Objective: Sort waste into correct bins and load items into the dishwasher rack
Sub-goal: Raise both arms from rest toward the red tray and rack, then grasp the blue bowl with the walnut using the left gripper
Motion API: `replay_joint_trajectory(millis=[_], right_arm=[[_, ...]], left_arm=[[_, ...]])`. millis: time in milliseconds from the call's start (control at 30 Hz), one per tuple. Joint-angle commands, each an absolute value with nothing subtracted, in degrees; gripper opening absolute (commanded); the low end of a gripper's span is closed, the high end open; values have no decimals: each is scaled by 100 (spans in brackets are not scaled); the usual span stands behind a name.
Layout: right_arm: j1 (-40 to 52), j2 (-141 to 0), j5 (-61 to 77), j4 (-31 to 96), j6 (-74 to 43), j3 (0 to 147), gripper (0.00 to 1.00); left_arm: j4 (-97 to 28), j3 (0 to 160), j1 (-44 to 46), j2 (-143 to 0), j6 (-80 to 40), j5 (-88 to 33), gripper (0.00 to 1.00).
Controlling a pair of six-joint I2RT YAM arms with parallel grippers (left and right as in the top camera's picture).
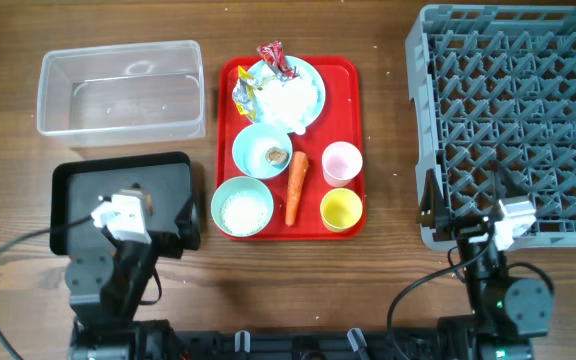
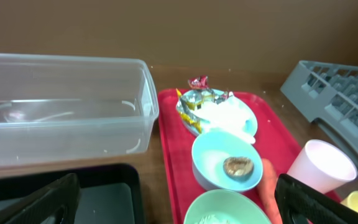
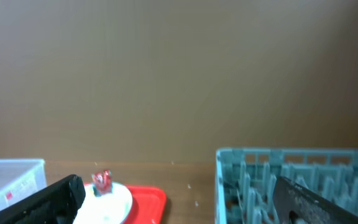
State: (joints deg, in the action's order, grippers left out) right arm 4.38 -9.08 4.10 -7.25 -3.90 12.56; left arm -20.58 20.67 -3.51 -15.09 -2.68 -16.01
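Observation:
The brown lump lies toward the carrot, so next I will move my left gripper outward over the red tray and tilt it, then lower it to the bowl's rim on the tub side.
On the red tray a light blue plate carries a crumpled tissue and crinkly wrappers. Below it stand a bowl holding a brown lump, a bowl of rice, a carrot, a pink cup and a yellow cup. My left gripper hangs open over the black tray, holding nothing. My right gripper is open at the front left corner of the grey rack. The clear tub holds nothing.
In the left wrist view the open gripper frames the lump bowl, with the tub left and the rack far right. The right wrist view shows its gripper, the plate and the rack.

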Motion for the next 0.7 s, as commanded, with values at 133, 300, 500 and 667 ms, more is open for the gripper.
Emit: replay_joint_trajectory(millis=[133, 300, 500, 667], right_arm=[[416, -3782, 1557, 582, 145, 4088, 100], [416, -5721, 1872, 2281, 152, 6106, 100], [416, -6984, 2536, 2716, -580, 6873, 100], [414, -7218, 2532, 2891, -701, 6866, 100]], left_arm=[[-3376, 4928, -392, -4351, 1, -1553, 100], [-4066, 5966, -386, -5972, -8, -1540, 100], [-4748, 6965, -386, -7756, -263, -1957, 100], [-4233, 6967, -108, -8405, -193, -2574, 100]])
